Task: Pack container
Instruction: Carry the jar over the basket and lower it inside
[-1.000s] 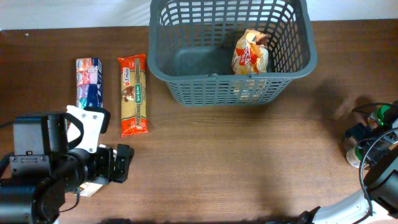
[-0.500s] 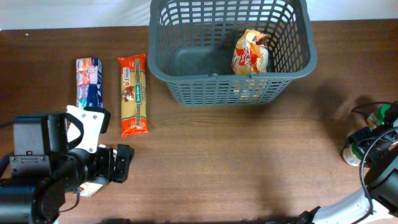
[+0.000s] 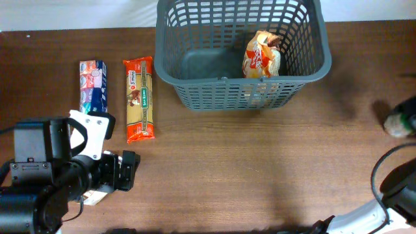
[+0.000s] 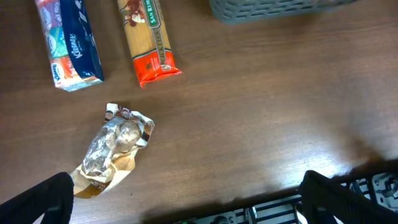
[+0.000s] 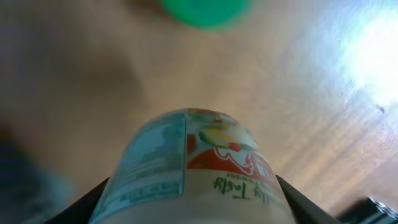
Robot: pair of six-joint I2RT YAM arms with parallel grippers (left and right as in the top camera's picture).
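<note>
The jar goes across and down with my right gripper next, for release on the basket's bare bottom, which lies to the left in the overhead view.
The dark grey basket (image 3: 240, 49) stands at the back centre with an orange snack bag (image 3: 262, 55) inside; its edge shows in the left wrist view (image 4: 280, 9). My right gripper (image 3: 398, 123) is at the far right edge, blurred, shut on a labelled jar (image 5: 193, 168) that fills the right wrist view between the fingers (image 5: 193, 208). My left gripper (image 4: 186, 202) is open and empty above the table, just right of a crumpled foil snack bag (image 4: 112, 149).
A tissue pack (image 3: 92, 86) and a red pasta pack (image 3: 139, 97) lie side by side left of the basket. They also show in the left wrist view, tissue pack (image 4: 68, 43) and pasta (image 4: 149, 40). A second green jar lid (image 5: 202, 9) sits beyond the held jar.
My right gripper has closed on the jar and moved away from the front edge, up the right side, now blurred with motion. The left arm has not moved.
</note>
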